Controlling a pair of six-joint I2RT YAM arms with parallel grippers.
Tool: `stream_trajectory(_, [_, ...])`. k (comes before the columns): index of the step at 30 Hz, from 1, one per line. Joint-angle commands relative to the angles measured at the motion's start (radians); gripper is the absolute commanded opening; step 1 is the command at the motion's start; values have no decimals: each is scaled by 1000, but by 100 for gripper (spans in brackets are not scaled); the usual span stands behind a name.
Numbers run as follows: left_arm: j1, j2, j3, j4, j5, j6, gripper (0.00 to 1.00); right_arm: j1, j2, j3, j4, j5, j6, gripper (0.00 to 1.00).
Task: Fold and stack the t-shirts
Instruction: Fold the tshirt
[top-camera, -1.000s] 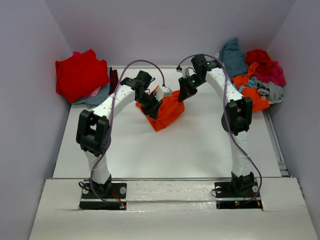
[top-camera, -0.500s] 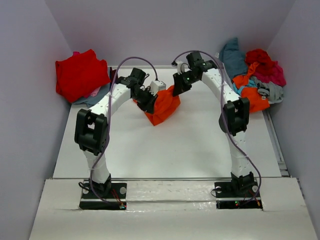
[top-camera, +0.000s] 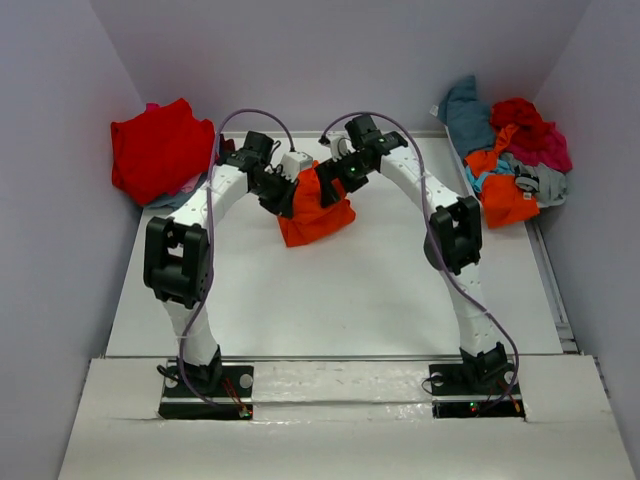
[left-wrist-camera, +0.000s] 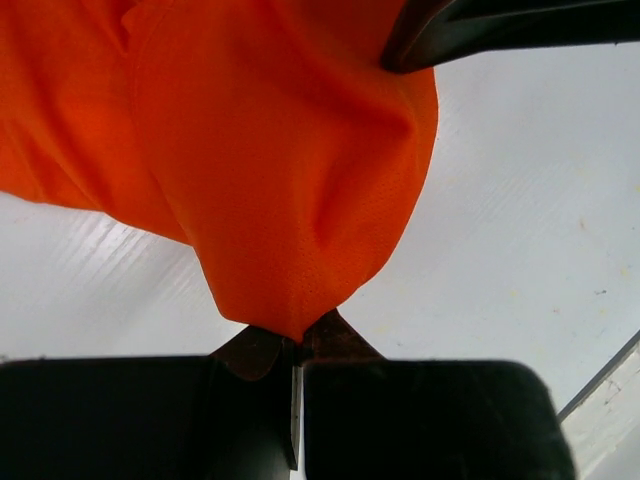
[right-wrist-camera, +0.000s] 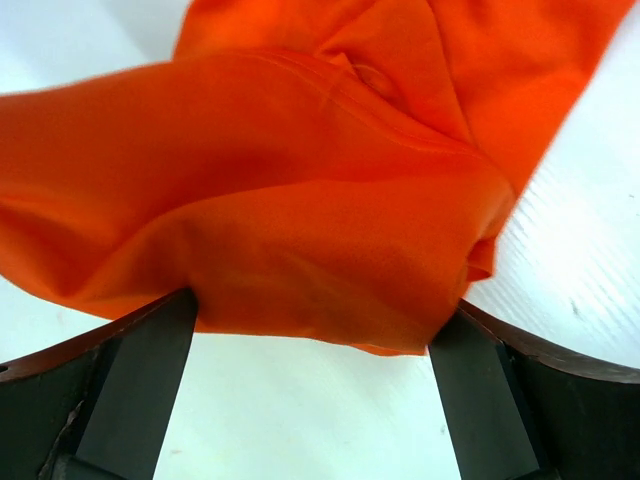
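My left gripper is pinching the orange t-shirt (top-camera: 314, 218) by its left edge and should next pull it outward and left in the top view, then release it, as it lies slanted.
A bright orange t-shirt (top-camera: 314, 218) hangs bunched at the middle back of the white table (top-camera: 330, 300). My left gripper (top-camera: 284, 190) is shut on its left upper edge. In the left wrist view the cloth (left-wrist-camera: 280, 170) comes to a point pinched at the left gripper (left-wrist-camera: 295, 345). My right gripper (top-camera: 336, 180) stands just right of it, against the shirt's top. In the right wrist view the right gripper (right-wrist-camera: 318, 325) is open wide, and a loose fold of the orange shirt (right-wrist-camera: 330, 200) lies across the gap between its fingers (right-wrist-camera: 150, 350), unpinched.
A folded red t-shirt (top-camera: 158, 148) lies on grey and magenta ones at the back left. A loose heap of t-shirts (top-camera: 512, 150), teal, red, magenta, orange and grey, fills the back right corner. Walls close in the left, back and right sides.
Both arms carried the orange shirt leftward and toward the back. The right gripper, shut on the cloth a second ago, has opened wide. The left grip is unchanged.
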Motion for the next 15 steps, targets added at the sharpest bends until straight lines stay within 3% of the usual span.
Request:
stream_trajectory(1, [33,13,38,20,3,-24,6,-11,-76,-26,77,85,0,100])
stream_trajectory(15, [43,125,176,9,9,-62,6,-11,-231,-142,141,228,43,100])
